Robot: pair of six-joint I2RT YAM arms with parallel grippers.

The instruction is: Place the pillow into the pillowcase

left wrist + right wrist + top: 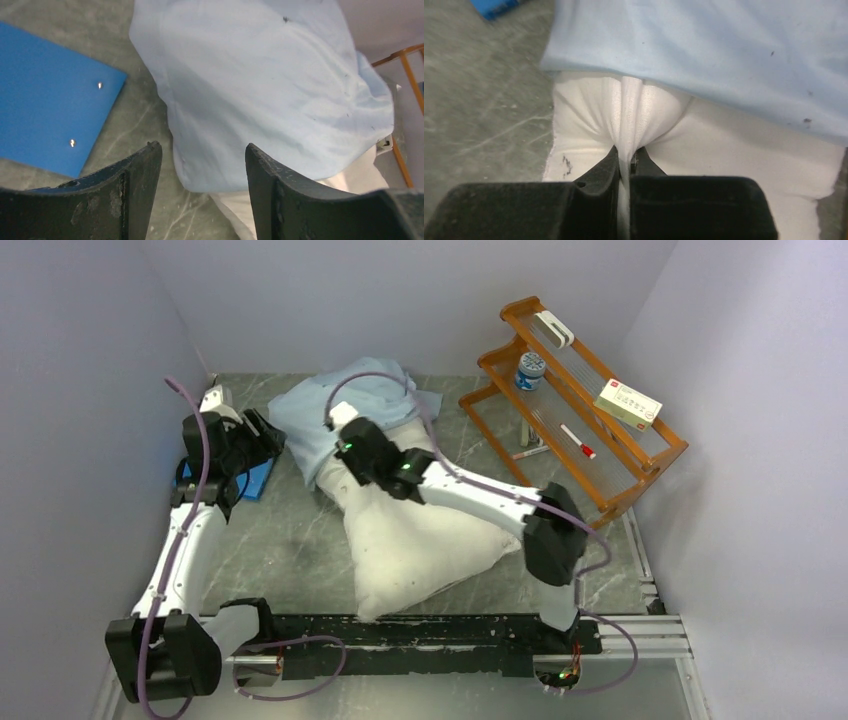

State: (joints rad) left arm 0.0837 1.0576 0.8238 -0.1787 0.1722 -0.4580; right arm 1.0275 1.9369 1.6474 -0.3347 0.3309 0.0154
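Observation:
Most of the pillow [420, 545] is outside. My right gripper will lift the pinched fold, move toward the rack, then let go of the fold while it is still raised beside the pillowcase's edge [402, 426].
The white pillow [420, 545] lies in the middle of the table, its far end under the light-blue pillowcase [320, 405]. My right gripper [340, 462] is shut on a pinched fold of the pillow [589, 120] just below the pillowcase's edge [704, 65]. My left gripper [268, 435] is open and empty at the pillowcase's left side. In the left wrist view its fingers [145, 185] frame the pillowcase's lower corner [235, 100], with a bit of pillow [350, 175] showing under it.
A small flat bright-blue mat [255, 480] lies under the left arm; it also shows in the left wrist view [45, 100]. An orange wooden rack [575, 405] with a box, a jar and a pen stands at the back right.

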